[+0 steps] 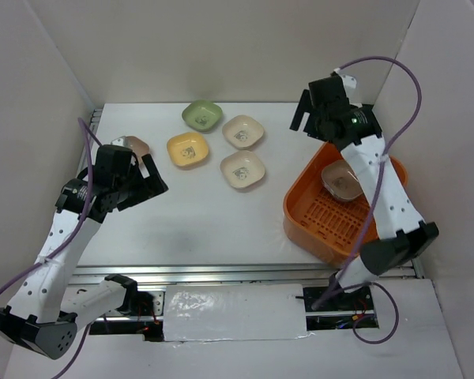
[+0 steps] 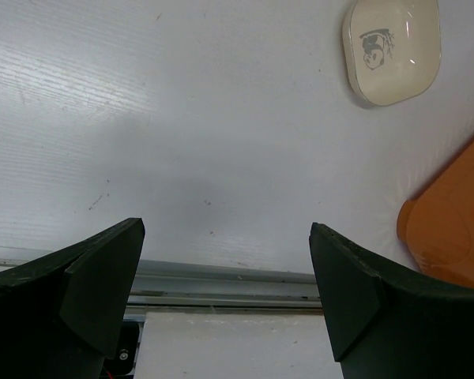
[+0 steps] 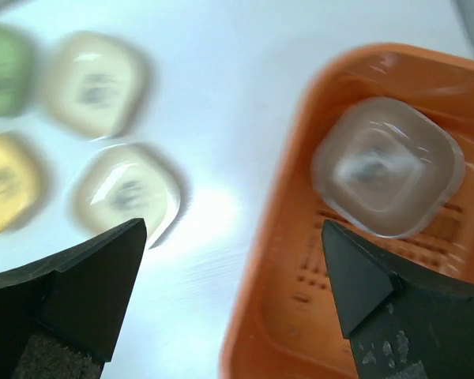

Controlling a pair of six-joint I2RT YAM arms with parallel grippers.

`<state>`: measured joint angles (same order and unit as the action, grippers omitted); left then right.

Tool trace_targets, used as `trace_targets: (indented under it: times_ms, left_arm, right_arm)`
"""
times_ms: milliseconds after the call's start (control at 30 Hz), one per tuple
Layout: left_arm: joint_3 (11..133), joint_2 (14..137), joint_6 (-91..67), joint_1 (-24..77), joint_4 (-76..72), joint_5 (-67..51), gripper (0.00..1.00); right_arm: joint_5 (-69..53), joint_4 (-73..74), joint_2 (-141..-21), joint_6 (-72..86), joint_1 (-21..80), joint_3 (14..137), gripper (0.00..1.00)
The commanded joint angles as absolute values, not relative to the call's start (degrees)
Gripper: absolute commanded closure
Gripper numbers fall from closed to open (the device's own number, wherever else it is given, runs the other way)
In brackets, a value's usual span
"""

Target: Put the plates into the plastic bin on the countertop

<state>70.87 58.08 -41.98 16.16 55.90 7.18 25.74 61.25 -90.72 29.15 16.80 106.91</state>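
My right gripper swings off the bin next and down onto the nearer cream plate's rim on the plate's side facing away. That plate lies closest to the bin (image 1: 304, 212), so it comes next.
Four plates lie on the white countertop (image 1: 221, 221): green (image 1: 201, 115), cream (image 1: 243, 131), yellow (image 1: 187, 149) and a second cream one (image 1: 242, 169). A brown plate (image 1: 136, 144) shows partly behind my left gripper (image 1: 152, 180), which is open and empty above the countertop's left side. The orange plastic bin (image 1: 304, 212) stands at the right with a lilac-grey plate (image 1: 341, 180) in it. My right gripper (image 1: 300, 114) is open and empty, high over the bin's far left corner. In the blurred right wrist view the open gripper (image 3: 233, 229) is above the bin's rim (image 3: 276, 276) and the lilac plate (image 3: 387, 166).
The left wrist view shows my open left gripper (image 2: 226, 227) over bare countertop, with the metal rail (image 2: 221, 280) along the near edge, a cream plate (image 2: 391, 47) and a corner of the bin (image 2: 450, 225). White walls enclose the back and both sides.
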Motion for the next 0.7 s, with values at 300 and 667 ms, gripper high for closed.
trace_targets:
  times_ms: [300,667]
  left_arm:
    - [76.2,57.5,-40.5,15.8,58.2,9.7,0.01]
    - [69.1,53.0,-38.4,15.5,56.2,7.2,0.01]
  right_arm:
    - [4.0,44.6,-103.3,24.8,39.3,105.3,0.01]
    - [8.9,43.3,-126.1,23.4,37.7,115.1,0.04]
